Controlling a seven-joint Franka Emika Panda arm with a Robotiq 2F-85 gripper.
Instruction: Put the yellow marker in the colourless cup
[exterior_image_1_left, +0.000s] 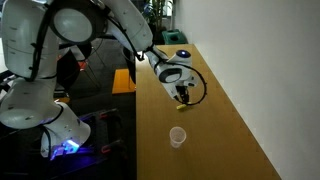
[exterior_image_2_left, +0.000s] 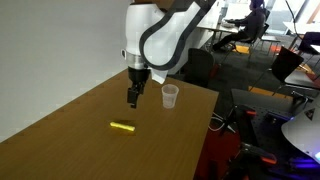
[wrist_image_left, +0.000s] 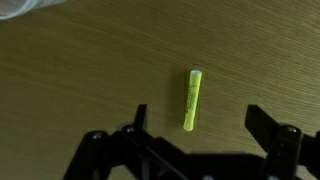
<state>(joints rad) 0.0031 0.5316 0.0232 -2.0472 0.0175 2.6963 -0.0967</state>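
My open gripper moves down and eases outward next until its fingers straddle the yellow marker's far end (exterior_image_1_left: 185, 106) (wrist_image_left: 189, 121), since the marker lies flat on the table below.
The yellow marker (wrist_image_left: 191, 100) lies flat on the wooden table. It also shows in an exterior view (exterior_image_2_left: 122, 127), and in an exterior view (exterior_image_1_left: 179, 107) only as a small yellow spot under the gripper. My gripper (wrist_image_left: 196, 122) is open and empty, above the marker, its two fingers either side of the marker's near end. In an exterior view the gripper (exterior_image_2_left: 133, 97) hangs above the table, apart from the marker. The colourless cup (exterior_image_2_left: 170, 96) stands upright near the table's edge; it also shows in an exterior view (exterior_image_1_left: 177, 136). A whitish corner at the wrist view's top left may be the cup.
The wooden table (exterior_image_2_left: 70, 140) runs along a white wall (exterior_image_2_left: 50, 50). Beyond the table's edge are chairs, desks and a person (exterior_image_2_left: 258, 15). The robot base (exterior_image_1_left: 40, 110) stands beside the table.
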